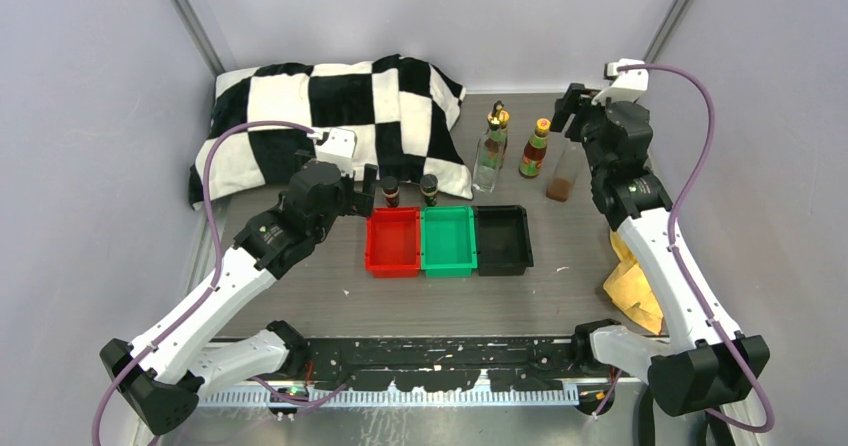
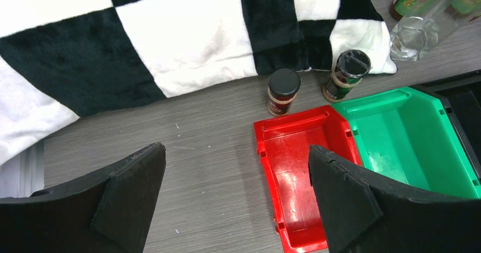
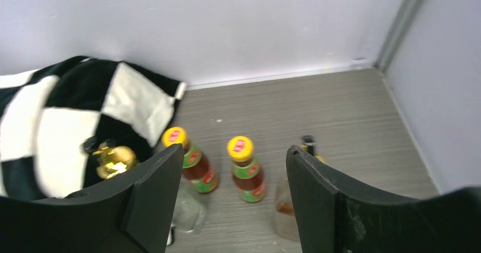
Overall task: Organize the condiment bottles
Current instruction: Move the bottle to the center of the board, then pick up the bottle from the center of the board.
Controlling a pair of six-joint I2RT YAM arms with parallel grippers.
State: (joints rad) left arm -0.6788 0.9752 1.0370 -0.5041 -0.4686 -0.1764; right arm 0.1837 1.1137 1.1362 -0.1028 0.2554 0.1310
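Next I need to bring my right gripper's open fingers across onto the glass bottle's gold top (image 1: 495,120) (image 3: 117,160), which stands to the gripper's left in the top view.
Two short dark black-capped bottles (image 1: 390,191) (image 1: 429,188) stand just behind the red tray (image 1: 393,258) and green tray (image 1: 447,256); both also show in the left wrist view (image 2: 283,91) (image 2: 347,74). My left gripper (image 1: 365,191) (image 2: 235,190) is open and empty, beside the left one and above the red tray's edge. At the back right stand a clear glass bottle with a gold top (image 1: 488,161) (image 3: 113,161), two reddish-brown yellow-capped bottles (image 1: 500,131) (image 1: 537,149) (image 3: 195,165) (image 3: 245,171), and a clear bottle holding brown liquid (image 1: 562,176) (image 3: 283,207). My right gripper (image 1: 573,104) (image 3: 232,151) is open and empty above them.
A black tray (image 1: 501,256) sits right of the green one. A black-and-white checkered cushion (image 1: 340,106) fills the back left. Yellow cloth (image 1: 635,286) lies at the right edge. Grey walls close in the back and both sides.
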